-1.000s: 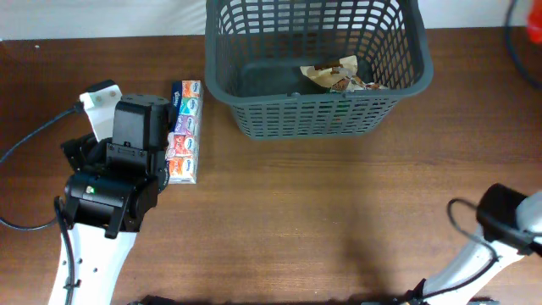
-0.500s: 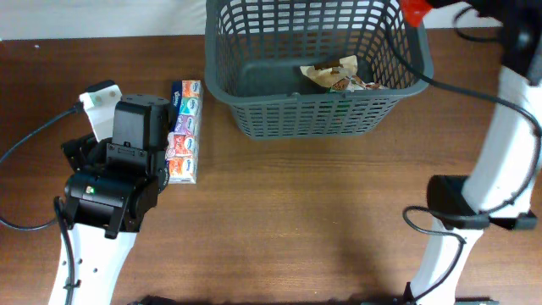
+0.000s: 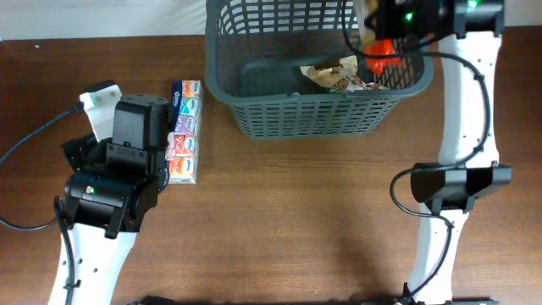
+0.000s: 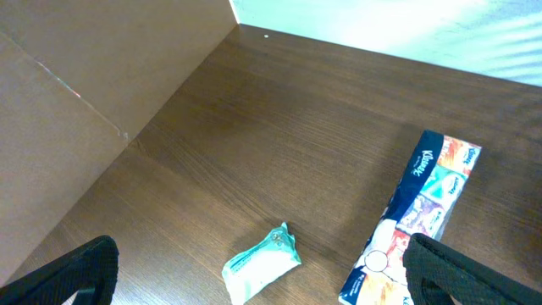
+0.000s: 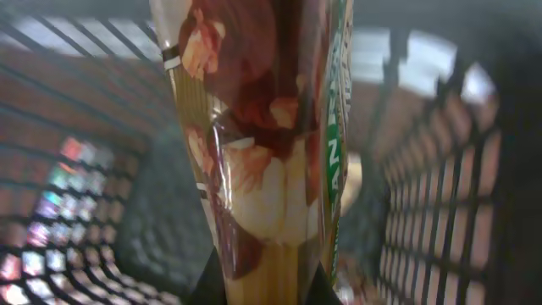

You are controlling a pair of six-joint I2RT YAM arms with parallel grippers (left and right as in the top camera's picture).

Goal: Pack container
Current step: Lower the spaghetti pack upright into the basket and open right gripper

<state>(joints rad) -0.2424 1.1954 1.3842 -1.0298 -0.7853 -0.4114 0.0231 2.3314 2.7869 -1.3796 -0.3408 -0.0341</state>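
The basket's lattice sides surround the upright packet, so my right gripper must lower it slightly back toward the basket's near corner (image 3: 393,74), then open.
The dark grey basket (image 3: 313,114) stands at the back of the table, with a crumpled snack packet (image 3: 332,71) lying on its base. My right gripper (image 5: 269,286) is shut on a packet (image 5: 254,152) of San Remo spaghetti and holds it upright inside the basket, whose lattice walls (image 5: 440,195) surround it. In the overhead view the right arm (image 3: 398,25) reaches over the basket's right rim. My left gripper (image 4: 262,284) is open, high above a small teal packet (image 4: 261,264), with a Kleenex tissue multipack (image 4: 428,203) by its right finger.
The tissue multipack (image 3: 185,131) lies left of the basket, beside the left arm (image 3: 118,178), which hides the teal packet from above. A white wall runs along the table's far edge (image 4: 356,25). Cables trail at the left edge (image 3: 25,148).
The right arm has swung up from the front right corner to over the basket and lowered its gripper with the packet inside. The left arm has not moved.
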